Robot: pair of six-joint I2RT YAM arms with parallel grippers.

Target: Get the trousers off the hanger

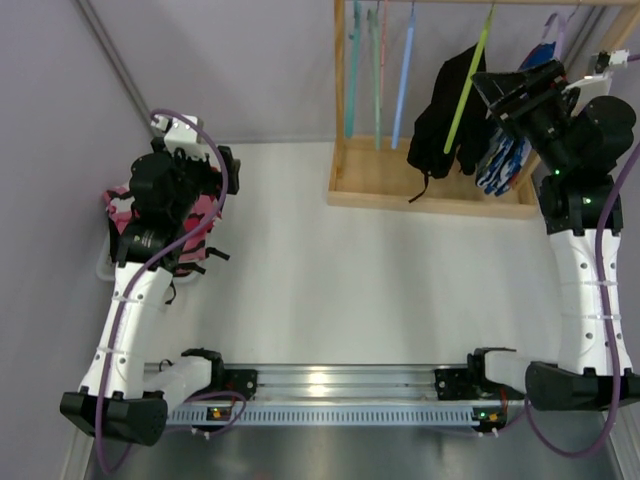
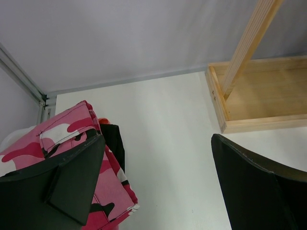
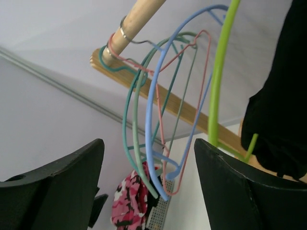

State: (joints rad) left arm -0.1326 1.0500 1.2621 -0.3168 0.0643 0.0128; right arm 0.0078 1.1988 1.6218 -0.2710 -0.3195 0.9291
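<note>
Next, my right gripper needs to move outward to straddle the lime hanger's upper bar (image 1: 475,66) (image 3: 221,57), since it lies outward of the gripper's open fingers, toward the right in the wrist view.
The plain black trousers (image 1: 440,125) hang on a lime-green hanger (image 1: 468,85) on the wooden rack. The blue-and-white patterned trousers (image 1: 505,160) hang just right of them, partly hidden by my right arm. My right gripper (image 1: 490,88) is open and empty, level with the lime hanger; in the right wrist view (image 3: 148,182) the lime hanger (image 3: 218,86) and black cloth (image 3: 283,96) lie just right of its jaws. The pink-red camouflage trousers (image 1: 195,225) lie off the rack at the far left. My left gripper (image 2: 158,177) is open and empty beside them (image 2: 62,127).
Several empty hangers (image 1: 378,70), teal, green, pink and blue (image 3: 151,105), hang from the rack's wooden rod (image 3: 139,19). The rack's wooden base (image 1: 430,190) stands at the back right (image 2: 268,96). A white tray (image 1: 105,265) lies under the camouflage trousers. A metal rail runs along the near edge.
</note>
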